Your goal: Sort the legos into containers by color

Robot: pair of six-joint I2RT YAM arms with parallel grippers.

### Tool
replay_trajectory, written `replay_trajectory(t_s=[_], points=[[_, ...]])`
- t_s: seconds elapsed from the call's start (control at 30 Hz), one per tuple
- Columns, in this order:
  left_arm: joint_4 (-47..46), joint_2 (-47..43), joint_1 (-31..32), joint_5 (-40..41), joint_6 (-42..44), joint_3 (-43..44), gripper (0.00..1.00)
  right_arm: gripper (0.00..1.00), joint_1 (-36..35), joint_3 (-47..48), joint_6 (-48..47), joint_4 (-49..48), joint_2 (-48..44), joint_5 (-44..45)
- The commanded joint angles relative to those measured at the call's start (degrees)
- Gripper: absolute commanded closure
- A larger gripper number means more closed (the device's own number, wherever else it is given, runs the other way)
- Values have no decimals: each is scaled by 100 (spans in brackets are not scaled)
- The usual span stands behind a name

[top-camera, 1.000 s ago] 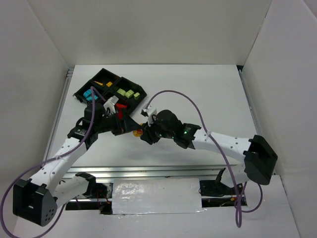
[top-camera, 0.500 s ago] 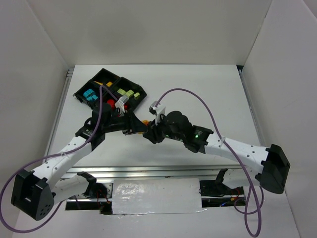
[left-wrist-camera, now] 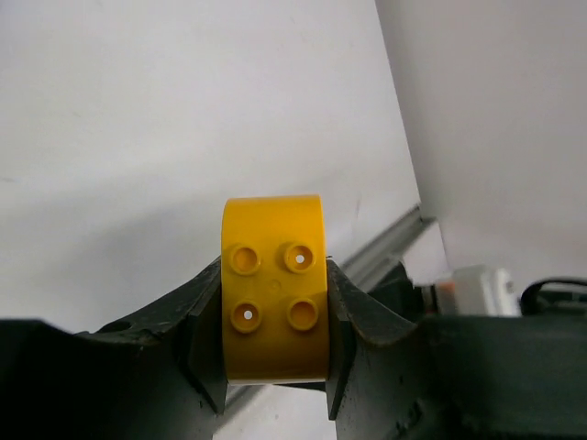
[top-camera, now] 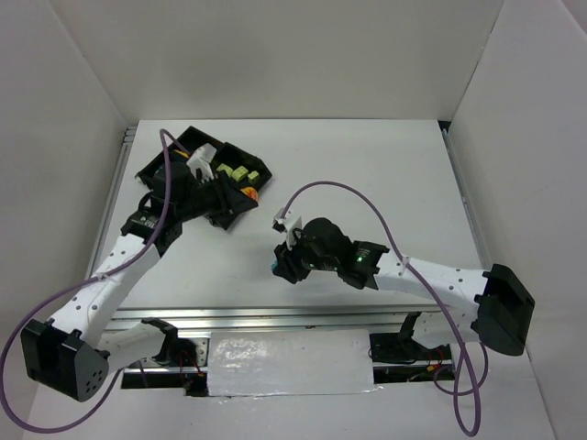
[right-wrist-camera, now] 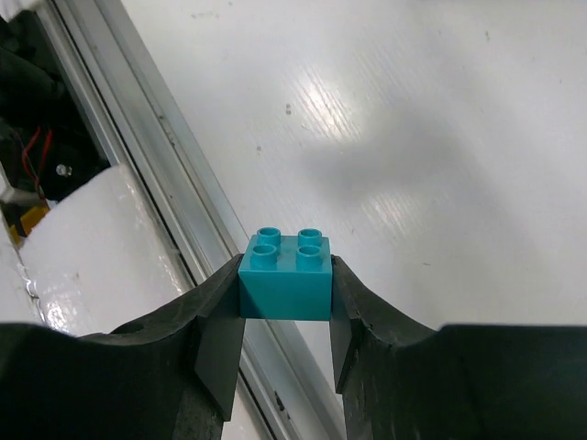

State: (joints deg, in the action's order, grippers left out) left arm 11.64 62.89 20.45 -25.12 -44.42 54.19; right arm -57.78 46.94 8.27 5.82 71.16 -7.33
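The tray's far section showing yellow [top-camera: 193, 140] lies outward and left of my left gripper in the top view, so I should swing it that way to release.
My left gripper [left-wrist-camera: 273, 316] is shut on a yellow lego [left-wrist-camera: 273, 307], studs facing the camera. In the top view this left gripper [top-camera: 240, 195] holds the yellow lego [top-camera: 249, 192] over the near right corner of the black tray of containers [top-camera: 190, 135]. Pale green legos [top-camera: 237, 172] lie in the tray's right compartment; the arm partly hides the other compartments, but some yellow shows in the far one. My right gripper [right-wrist-camera: 286, 298] is shut on a teal lego [right-wrist-camera: 286, 277]. The right gripper [top-camera: 279, 265] hangs above the table's near middle, with the teal lego [top-camera: 274, 267] at its tip.
A metal rail [top-camera: 275, 316] runs along the table's near edge, also seen as the rail [right-wrist-camera: 174, 220] just below the teal lego. White walls enclose the table on three sides. Purple cables [top-camera: 344, 191] loop over both arms.
The left gripper closed on the yellow lego and carried it up and back toward the tray. The right gripper drew down toward the near edge with the teal lego.
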Motion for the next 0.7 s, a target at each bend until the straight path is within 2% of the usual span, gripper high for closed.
replay_trajectory(t_s=[0.0,0.03,0.17,0.23,0.3,0.37,0.4,0.5,0.53,0.6,0.67], points=[[435,47,-321,603,452,617,100,100,-40,-62,42,112,48,12],[514,195,-418,1240,452,888,100,100,-49,-88,86,94,48,39],[892,1047,-1156,2710,198,1715,100,100,-40,-115,472,-29,-40,241],[936,1873,-1411,3047,66,2461,99,100,-58,-80,578,-20,-84,189],[814,2862,-1719,3005,135,3085,99,100,-84,-97,702,-11,-233,92],[944,3551,-1851,3266,285,4253,99,100,-155,-141,842,15,-452,83],[1102,4224,-1886,3329,364,5058,98,100,-190,-158,895,50,-532,100],[1489,5447,-2027,3409,557,6187,91,100,-313,-255,1009,129,-831,136],[1621,5714,-2045,3444,592,6817,87,100,-365,-290,992,121,-901,144],[1850,6398,-2238,3349,610,7488,84,100,-436,-343,992,138,-1077,206],[1807,6673,-2343,3225,593,7658,78,100,-480,-326,983,225,-1165,381]])
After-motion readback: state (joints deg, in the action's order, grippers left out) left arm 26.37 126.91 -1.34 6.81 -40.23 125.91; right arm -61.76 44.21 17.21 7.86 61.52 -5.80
